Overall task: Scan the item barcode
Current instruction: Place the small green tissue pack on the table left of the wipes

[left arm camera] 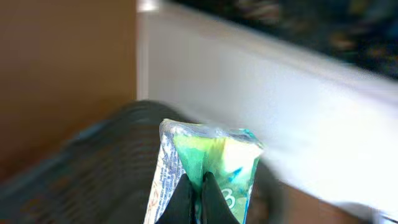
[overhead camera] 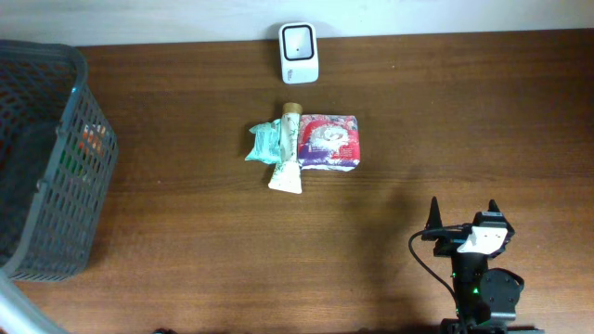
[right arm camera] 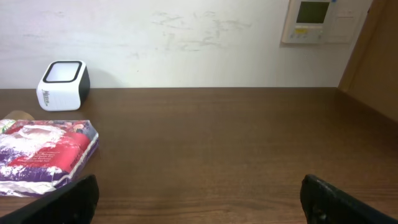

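The left gripper moves toward the scanner (overhead camera: 299, 53) next, then down onto the tabletop between basket and green packet. It then releases the held packet, since that spot is bare.
In the left wrist view my left gripper (left arm camera: 199, 200) is shut on the lower edge of a green and white packet (left arm camera: 214, 155), which it holds up over the dark mesh basket (left arm camera: 93, 168). The overhead view does not show this gripper. The white barcode scanner (overhead camera: 299, 53) stands at the table's back edge and also shows in the right wrist view as the scanner (right arm camera: 62, 84). My right gripper (overhead camera: 462, 224) rests open near the front right, its fingers (right arm camera: 81, 199) wide apart with nothing between them.
A green packet (overhead camera: 263, 142), a pale tube (overhead camera: 289, 148) and a red and purple packet (overhead camera: 329, 141) lie together mid-table in front of the scanner. The grey basket (overhead camera: 88, 158) fills the left side. A wall panel (right arm camera: 311, 20) hangs behind.
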Tool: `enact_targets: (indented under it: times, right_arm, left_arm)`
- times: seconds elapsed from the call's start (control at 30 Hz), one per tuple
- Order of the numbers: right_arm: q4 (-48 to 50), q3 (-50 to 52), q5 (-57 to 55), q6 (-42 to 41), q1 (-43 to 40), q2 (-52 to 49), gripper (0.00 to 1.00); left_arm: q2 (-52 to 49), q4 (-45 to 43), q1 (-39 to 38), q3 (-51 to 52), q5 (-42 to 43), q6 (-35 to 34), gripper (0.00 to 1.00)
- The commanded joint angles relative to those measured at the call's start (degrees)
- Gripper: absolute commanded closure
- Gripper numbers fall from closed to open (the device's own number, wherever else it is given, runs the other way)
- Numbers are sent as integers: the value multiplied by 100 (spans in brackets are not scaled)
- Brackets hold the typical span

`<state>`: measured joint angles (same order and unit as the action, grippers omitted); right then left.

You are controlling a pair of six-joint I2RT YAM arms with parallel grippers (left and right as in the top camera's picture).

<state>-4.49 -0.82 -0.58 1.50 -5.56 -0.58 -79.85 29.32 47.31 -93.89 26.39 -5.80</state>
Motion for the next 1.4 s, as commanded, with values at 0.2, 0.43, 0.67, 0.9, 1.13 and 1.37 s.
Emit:
enact_targets:
  times: [0.2,0.43,0.67,0.9,1.13,1.37]
  right_arm:
    - [-9,50,-9,-44,35,28,1]
    - [-9,50,-11,-44,35,28,1]
    - [-9,50,-11,-44,35,28,1]
    - [-9,50,-11,-44,35,28,1]
    - [-9,50,-9,-44,35,28,1]
    - [-9,50,-11,-44,35,28,1]
  left_arm:
    - [535,9,-2428,-33,1878,-702,100]
    - [39,1364,-4774,15,-341,-610,100]
    - [-2017,1878,-5333,15,-975,-409,100]
    - [-3552,2000,-5333,15,-1725,-13,100]
    - [-3871,2074,-5390,-186,-1502,-15,38]
    - [-3687,4009,-5281,-3600,-1506,-15,1]
